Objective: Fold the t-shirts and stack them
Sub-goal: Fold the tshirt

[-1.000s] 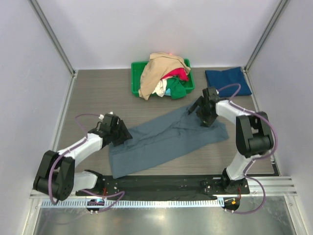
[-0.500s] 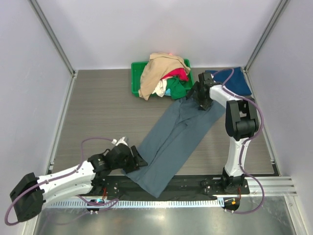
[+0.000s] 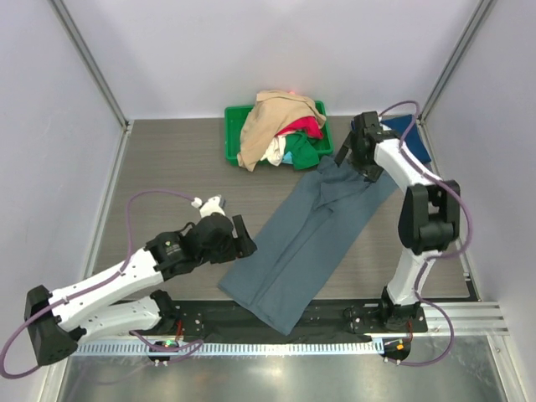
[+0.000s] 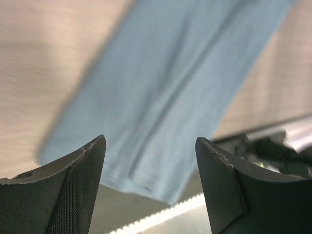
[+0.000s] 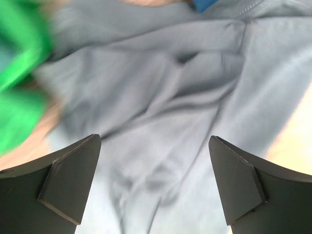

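Note:
The right gripper moves back onto the folded grey-blue t-shirt's near corner next. That corner lies back of it and to its left in the top view, jutting over the bar.
The slate grey-blue t-shirt, folded into a long strip, lies diagonally from the bin down to the table's near edge. My left gripper hovers just off its left edge, open and empty; in the left wrist view the left gripper looks down on the t-shirt's lower end. My right gripper is open above the strip's far end, with rumpled cloth under the right gripper. A navy t-shirt lies folded at the back right. More t-shirts, tan, red, green and white, are piled in the bin.
The green plastic bin stands at the back centre, close to the right gripper. Grey walls enclose the table on three sides. A black rail and metal strip run along the near edge, under the grey-blue t-shirt's lower corner.
The grey-blue t-shirt swung from lying across the table to a diagonal strip. The left gripper opened wider, let go of its lower end and moved away from the near edge. The right gripper shifted back and right.

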Motion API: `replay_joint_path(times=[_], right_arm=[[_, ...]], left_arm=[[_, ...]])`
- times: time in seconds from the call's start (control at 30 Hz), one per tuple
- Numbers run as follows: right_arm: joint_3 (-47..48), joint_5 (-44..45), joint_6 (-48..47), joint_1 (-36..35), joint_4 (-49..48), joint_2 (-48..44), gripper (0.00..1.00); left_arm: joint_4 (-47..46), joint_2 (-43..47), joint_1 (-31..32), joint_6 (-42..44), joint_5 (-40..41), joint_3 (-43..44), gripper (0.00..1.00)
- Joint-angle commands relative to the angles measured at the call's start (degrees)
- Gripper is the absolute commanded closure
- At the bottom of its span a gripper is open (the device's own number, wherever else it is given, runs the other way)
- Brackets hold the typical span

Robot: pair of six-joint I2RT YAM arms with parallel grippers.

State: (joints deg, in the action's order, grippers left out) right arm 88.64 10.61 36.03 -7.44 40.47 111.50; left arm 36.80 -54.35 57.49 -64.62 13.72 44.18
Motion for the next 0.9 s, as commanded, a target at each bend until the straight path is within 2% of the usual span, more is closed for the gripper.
replay_joint_path(times=[0.0,0.1,0.13,0.2,0.23,0.3,0.33,0.37,0.43,0.47,0.6,0.7,0.87], right_arm=[[-2.8,-0.4,-1.9,-2.4,3.9,-15.0,0.00],[-14.5,-6.7,0.8,-7.0,2.5,-26.1,0.00],[-21.4,-7.3,3.9,-11.6,1.8,-29.5,0.00],[-28.7,-7.6,8.7,-17.1,0.7,-35.3,0.00],[-35.7,-8.4,14.0,-23.7,-1.1,-41.3,0.00],[-44.8,-7.6,20.8,-31.4,-3.3,-48.3,0.03],[-47.3,-7.1,28.0,-35.1,-4.1,-49.9,0.05],[-49.4,-6.1,31.3,-43.7,-5.0,-51.4,0.06],[-52.8,-1.6,41.0,-51.3,-5.4,-53.3,0.09],[-53.1,0.2,43.7,-59.7,-5.5,-53.4,0.10],[-52.0,7.9,56.1,-77.1,-5.4,-49.8,0.13],[-50.4,10.2,60.7,-84.2,-8.3,-42.8,0.14],[-48.3,10.5,60.7,-86.5,-12.1,-34.8,0.16]], left_arm=[[7.1,0.2,-5.9,8.8,3.5,0.4,0.25],[4.3,0.6,-13.4,12.5,-1.0,-2.3,0.26],[3.0,0.5,-16.5,13.5,-3.8,-3.8,0.26],[1.8,1.0,-18.7,14.6,-5.5,-5.4,0.27],[0.7,1.1,-20.0,14.8,-6.2,-6.6,0.27],[-0.5,1.1,-20.9,15.8,-6.9,-7.7,0.27],[-1.5,0.9,-22.0,16.0,-8.3,-8.3,0.27],[-2.2,0.5,-22.5,16.4,-9.3,-9.4,0.28],[-4.6,0.1,-23.6,16.4,-11.9,-10.4,0.28],[-5.1,-0.1,-23.7,16.1,-12.7,-11.3,0.29],[-6.7,0.0,-23.7,14.9,-14.9,-13.8,0.30],[-9.0,0.8,-23.7,12.9,-16.7,-17.6,0.30],[-13.1,1.6,-23.7,10.8,-19.4,-22.2,0.32]])
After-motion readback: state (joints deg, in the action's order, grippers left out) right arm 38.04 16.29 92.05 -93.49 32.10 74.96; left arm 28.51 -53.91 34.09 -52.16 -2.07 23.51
